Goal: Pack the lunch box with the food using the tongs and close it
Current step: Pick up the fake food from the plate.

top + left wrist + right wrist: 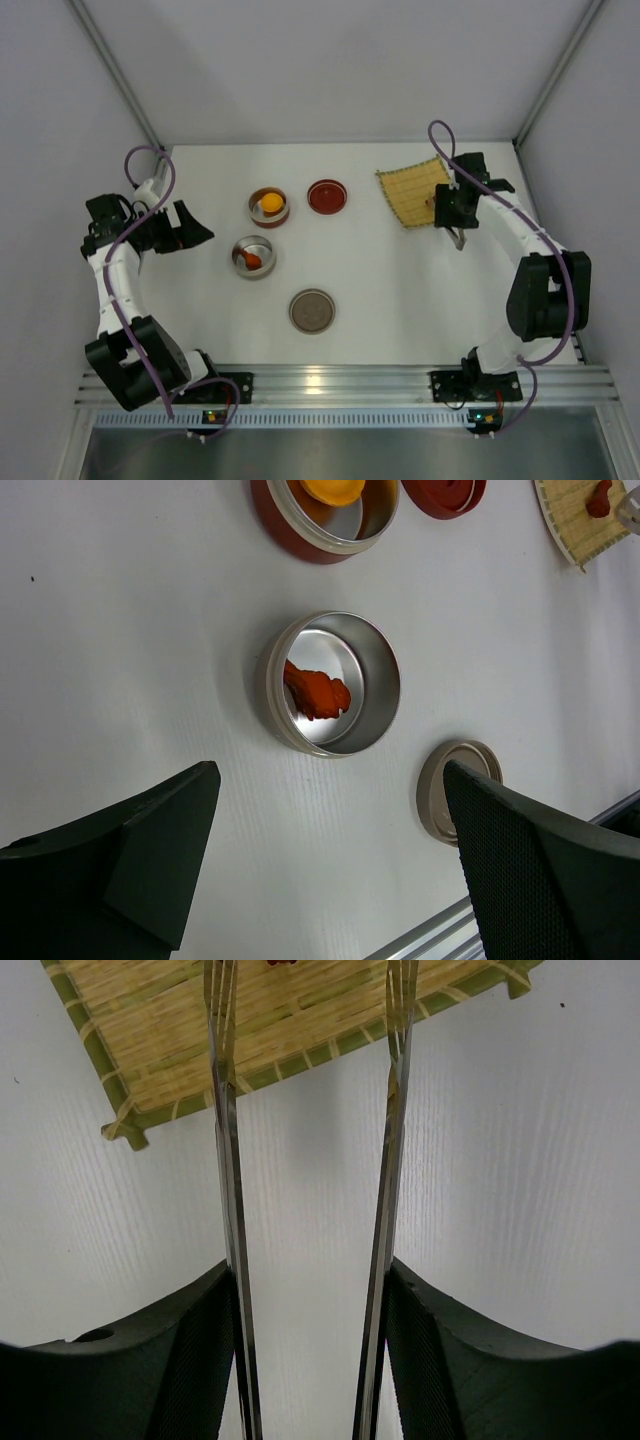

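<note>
My right gripper should move down next toward the red-brown lump on the mat (283, 962) and close on the tongs (228, 1160), because the arms of the tongs are still apart.
The lunch box stands in parts: one round tin (268, 206) on a red base holds the orange ball of food (334, 488), and a second silver tin (253, 256) holds a red-brown lump (318, 692). Another red-brown lump (600, 498) lies on the bamboo mat (413, 190). My right gripper (310, 1270) is shut on the tongs (228, 1160), whose two arms stand apart, their tips over the mat's near edge. In the top view this gripper (452, 212) hovers by the mat's right side. My left gripper (330, 772) stays open and empty, left of the tins (185, 228).
A red lid (327, 196) lies right of the tin with the ball. A grey-brown lid (312, 311) rests near the front middle of the table. White walls close in the table at the back and sides; an aluminium rail runs along the near edge.
</note>
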You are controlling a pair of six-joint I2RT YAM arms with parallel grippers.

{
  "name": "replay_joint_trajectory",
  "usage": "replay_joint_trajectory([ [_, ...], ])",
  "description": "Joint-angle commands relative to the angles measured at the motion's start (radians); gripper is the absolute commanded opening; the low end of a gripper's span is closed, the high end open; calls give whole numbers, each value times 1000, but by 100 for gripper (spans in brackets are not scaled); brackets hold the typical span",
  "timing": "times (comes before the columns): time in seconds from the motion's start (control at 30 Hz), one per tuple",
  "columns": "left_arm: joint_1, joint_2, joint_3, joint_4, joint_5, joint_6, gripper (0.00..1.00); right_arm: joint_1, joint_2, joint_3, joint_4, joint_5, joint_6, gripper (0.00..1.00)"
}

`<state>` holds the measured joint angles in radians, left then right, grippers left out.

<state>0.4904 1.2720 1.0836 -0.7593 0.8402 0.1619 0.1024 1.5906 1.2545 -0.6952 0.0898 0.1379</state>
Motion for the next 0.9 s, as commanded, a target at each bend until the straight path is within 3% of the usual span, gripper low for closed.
replay_joint_trajectory([
  [0.0, 8, -2, -11, 46, 19, 14, 98, -4, 28, 71, 71, -28, 40, 54],
  [0.5, 8, 13, -11, 54, 17, 14, 98, -3, 147, 129, 69, -42, 66, 52],
  [0.87, 8, 6, -5, 46, 5, 25, 98, -3, 151, 134, 36, -48, 40, 45],
])
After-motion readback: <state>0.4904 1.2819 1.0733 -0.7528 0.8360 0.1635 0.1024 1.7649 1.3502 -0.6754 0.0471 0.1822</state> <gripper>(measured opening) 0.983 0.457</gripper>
